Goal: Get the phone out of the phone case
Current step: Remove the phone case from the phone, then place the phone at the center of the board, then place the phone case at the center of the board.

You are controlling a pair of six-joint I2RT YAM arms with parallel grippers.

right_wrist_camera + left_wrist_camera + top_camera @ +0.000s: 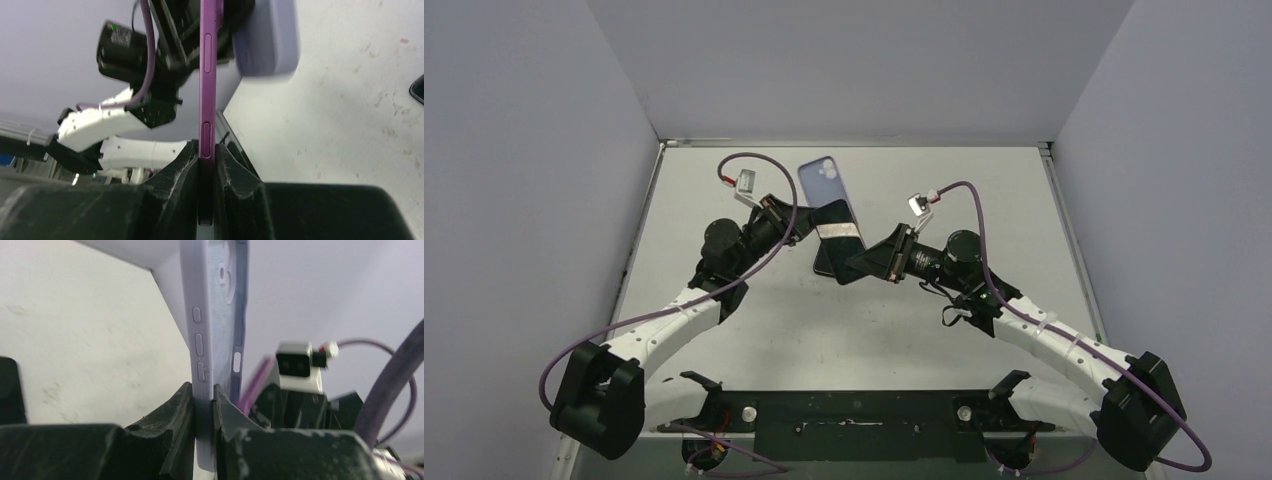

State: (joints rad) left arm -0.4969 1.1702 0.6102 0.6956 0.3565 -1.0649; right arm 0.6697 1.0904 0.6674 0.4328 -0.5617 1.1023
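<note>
Another phone, a black one, lies on the table below, so the robot's left gripper will next lower the empty lilac phone case to the left in the top view and let go of it there.
The lilac phone case (824,183) is held up above the table, pinched at its lower end by my left gripper (826,226), which is shut on it. In the left wrist view the case (202,330) stands edge-on between the fingers (172,415), and its inside looks empty. My right gripper (866,264) is shut on the phone (834,266), which has a dark screen and a purple frame. In the right wrist view the phone's purple edge (208,85) rises from between the fingers (235,175), with the case (267,42) just beside its far end.
The grey table (984,190) is walled by pale panels on three sides. The arms' bases and a black rail (854,415) lie at the near edge. A dark object (419,89) shows at the right edge of the right wrist view. Purple cables loop over both wrists.
</note>
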